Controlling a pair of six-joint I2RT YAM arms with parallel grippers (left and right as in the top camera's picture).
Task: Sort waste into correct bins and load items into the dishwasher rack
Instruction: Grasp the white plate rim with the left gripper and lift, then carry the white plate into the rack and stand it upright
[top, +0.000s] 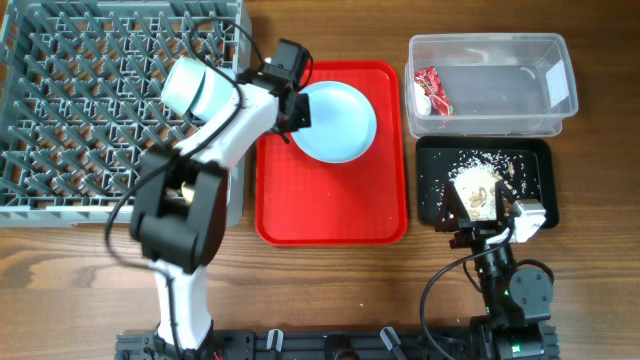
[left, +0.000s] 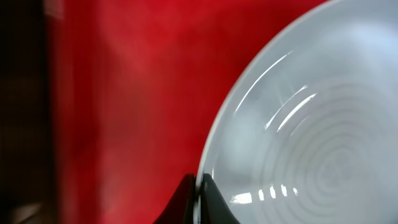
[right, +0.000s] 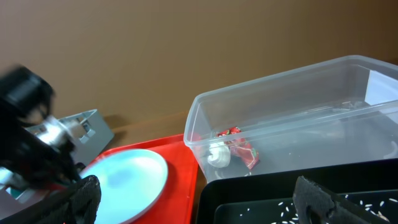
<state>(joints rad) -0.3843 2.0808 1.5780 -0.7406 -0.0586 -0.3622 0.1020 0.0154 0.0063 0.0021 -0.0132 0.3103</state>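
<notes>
The robot needs to lift its left gripper over the rack's empty far slots, which lie to the gripper's left in the overhead view, then tip the plate (top: 335, 120) upright and let go.
The pale blue plate (top: 335, 120) is held up above the back of the red serving tray (top: 330, 215). My left gripper (top: 297, 112) is shut on the plate's left rim; in the left wrist view the two dark fingertips (left: 200, 199) pinch the edge of the plate (left: 311, 124). The red-and-white wrapper (top: 432, 92) lies in the clear tub (top: 490, 85). Whitish food scraps (top: 478, 175) are scattered in the black tray (top: 530, 165). My right gripper (top: 478, 222) hangs open over the front of that tray, its jaws (right: 199, 193) wide and holding nothing. The grey dishwasher rack (top: 100, 100) stands at the far left.
The rack's right wall runs close to the red tray's left edge, with my left arm (top: 215, 120) reaching across it. In the right wrist view, the tub (right: 292, 118), wrapper (right: 239, 149) and plate (right: 124, 180) show beyond the black tray's rim (right: 249, 190).
</notes>
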